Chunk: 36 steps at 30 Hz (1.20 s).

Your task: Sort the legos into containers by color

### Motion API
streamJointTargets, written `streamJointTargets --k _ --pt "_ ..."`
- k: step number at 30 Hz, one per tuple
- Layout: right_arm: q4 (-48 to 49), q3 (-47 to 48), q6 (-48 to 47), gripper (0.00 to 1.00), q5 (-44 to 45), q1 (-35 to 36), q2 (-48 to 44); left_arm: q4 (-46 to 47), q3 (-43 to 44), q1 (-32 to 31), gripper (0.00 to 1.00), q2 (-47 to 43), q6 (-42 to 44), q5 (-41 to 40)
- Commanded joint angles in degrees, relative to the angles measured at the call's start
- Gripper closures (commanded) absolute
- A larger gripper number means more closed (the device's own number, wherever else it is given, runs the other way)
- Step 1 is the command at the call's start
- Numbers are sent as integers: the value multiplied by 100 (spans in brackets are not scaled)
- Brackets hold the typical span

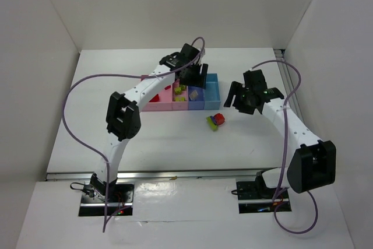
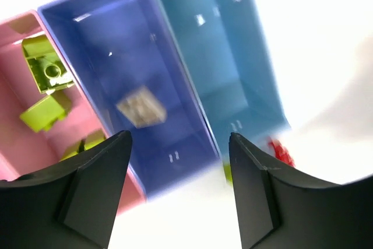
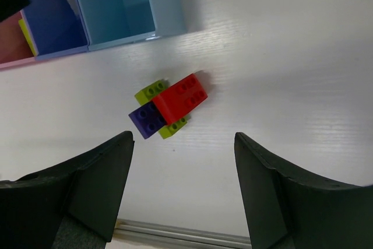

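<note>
My right gripper turns and moves down across onto the red lego next, since the lego lies below it and to its left in the top view.
A row of joined containers (image 1: 175, 107) lies at mid-table. My left gripper (image 1: 195, 77) hovers over it, open and empty (image 2: 179, 144). Below it a blurred tan lego (image 2: 140, 106) is in the periwinkle bin (image 2: 116, 33). Lime green legos (image 2: 49, 71) lie in the pink bin (image 2: 87, 118) beside it. The light blue bin (image 2: 224, 45) holds nothing. A red lego (image 1: 154, 98) sits in the far-left pink bin. In front of the bins a clump (image 1: 216, 121) of red (image 3: 180, 97), blue (image 3: 147, 119) and green (image 3: 151, 90) legos rests on the table. My right gripper (image 3: 182, 144) hangs open above and just short of it.
White walls enclose the table on three sides. A metal rail (image 1: 175, 174) runs along the near edge, with both arm bases in front of it. The left arm's purple cable (image 1: 76, 91) loops high over the left side. The right arm (image 1: 291, 126) arcs in from the right.
</note>
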Motion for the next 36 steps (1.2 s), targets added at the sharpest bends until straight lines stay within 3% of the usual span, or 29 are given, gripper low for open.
streamJointTargets --k 1,4,5,12,16,21,36 --pt "109 -107 433 23 -425 -38 78 413 -775 -85 23 -1130 799 980" --pt "425 -230 768 23 -619 -38 78 414 -1270 -304 23 -1464 1170 1282" --pt "425 -231 961 23 -706 -38 139 414 -1567 -375 23 -1526 1224 1057" --pt "671 -450 1972 23 -629 -38 430 641 -2668 -446 24 -2519 820 765" --pt "988 -573 2368 23 -383 14 430 695 -2783 -446 24 -2791 767 624" --pt "628 -275 2719 21 293 181 711 633 -2898 -446 24 -2845 881 510" --pt "1041 -398 3080 20 461 489 1265 633 -3232 -446 24 -3012 934 395"
